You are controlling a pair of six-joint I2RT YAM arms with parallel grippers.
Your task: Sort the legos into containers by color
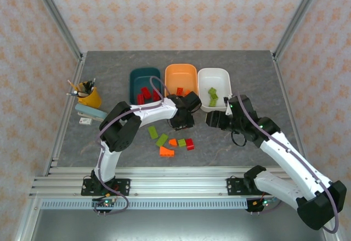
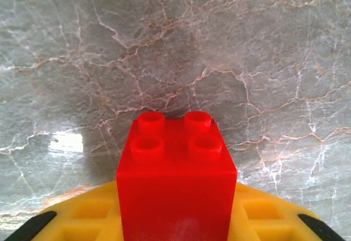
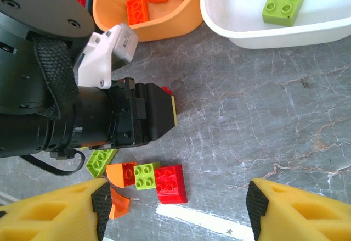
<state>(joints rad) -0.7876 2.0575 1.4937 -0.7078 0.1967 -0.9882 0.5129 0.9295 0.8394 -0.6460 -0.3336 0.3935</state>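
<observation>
My left gripper will move outward and across over the tub's empty far end to release its red brick, since the teal tub already holds red bricks.
My left gripper is shut on a red brick, held studs forward between its yellow fingers above bare table. Just right of it, my right gripper hangs open and holds nothing. Below it lie a red lego, a green one and orange pieces. The teal tub holds red bricks, the orange tub orange ones, the white tub green ones. Loose legos lie near the table's front.
A yellow cup of pencils stands at the left over a flat pale-blue object. The left arm's black wrist is close beside my right gripper. Metal frame posts bound the table's back corners.
</observation>
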